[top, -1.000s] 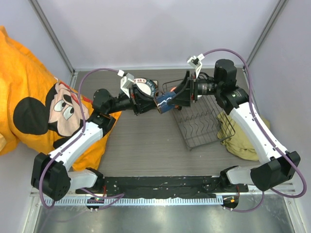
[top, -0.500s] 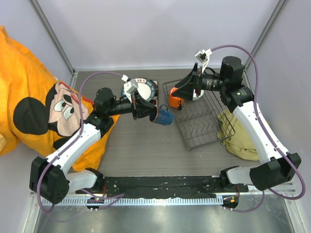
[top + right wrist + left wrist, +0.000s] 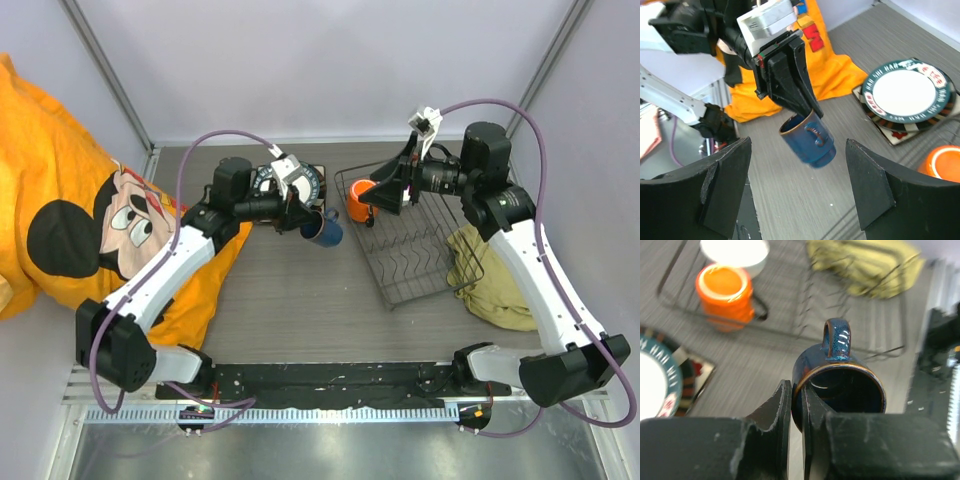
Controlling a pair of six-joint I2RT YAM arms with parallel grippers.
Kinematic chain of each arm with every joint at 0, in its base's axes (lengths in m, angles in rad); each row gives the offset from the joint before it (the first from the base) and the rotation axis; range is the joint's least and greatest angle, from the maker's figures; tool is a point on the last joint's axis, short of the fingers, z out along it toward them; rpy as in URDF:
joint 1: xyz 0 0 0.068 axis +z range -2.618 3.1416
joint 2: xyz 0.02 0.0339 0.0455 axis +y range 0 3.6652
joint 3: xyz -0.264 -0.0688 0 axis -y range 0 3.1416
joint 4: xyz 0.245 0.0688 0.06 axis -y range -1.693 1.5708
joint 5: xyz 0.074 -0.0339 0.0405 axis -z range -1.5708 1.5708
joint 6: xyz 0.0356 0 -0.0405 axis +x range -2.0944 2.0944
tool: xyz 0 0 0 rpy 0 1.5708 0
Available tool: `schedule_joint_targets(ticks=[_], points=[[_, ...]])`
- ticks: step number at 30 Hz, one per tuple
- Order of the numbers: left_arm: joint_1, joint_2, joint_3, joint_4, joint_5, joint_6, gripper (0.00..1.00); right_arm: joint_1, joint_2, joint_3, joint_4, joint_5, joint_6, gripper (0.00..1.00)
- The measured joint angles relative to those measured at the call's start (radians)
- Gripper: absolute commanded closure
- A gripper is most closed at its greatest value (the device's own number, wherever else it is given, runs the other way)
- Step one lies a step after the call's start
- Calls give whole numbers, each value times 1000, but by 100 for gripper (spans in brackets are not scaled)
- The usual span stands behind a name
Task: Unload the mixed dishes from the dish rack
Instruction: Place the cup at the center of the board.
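Observation:
My left gripper needs to move down toward the orange cloth, levelling the cup [image 3: 323, 230].
My left gripper [image 3: 306, 216] is shut on the rim of the small dark-blue cup [image 3: 323, 230], one finger inside and one outside [image 3: 796, 390]. The cup [image 3: 810, 142] hangs tilted over the table between the plates and the dish rack [image 3: 412, 255]. In the rack's left end stands the orange mug [image 3: 359, 201], with the white bowl [image 3: 735, 252] just behind it. My right gripper [image 3: 386, 193] stands open above the mug, empty, facing the cup [image 3: 840, 385]. The round dark-rimmed plate [image 3: 300, 181] lies on the square plate [image 3: 896, 135] at the back.
An olive cloth [image 3: 490, 278] lies right of the rack. A large orange cartoon-mouse cloth [image 3: 80, 225] covers the left side under my left arm. Grey walls close the back and both sides.
The right gripper has drawn back to the right over the rack, away from the cup. The left arm has swung the cup down and left, toward the plates.

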Motion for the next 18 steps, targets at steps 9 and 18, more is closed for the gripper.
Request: schedule_joint_targets(ticks=[9, 18], points=[[42, 190, 209, -426, -257, 268, 100, 0, -2, 0, -120, 134, -125, 19], [158, 322, 253, -595, -394, 402, 100, 0, -10, 0, -168, 214, -177, 19]])
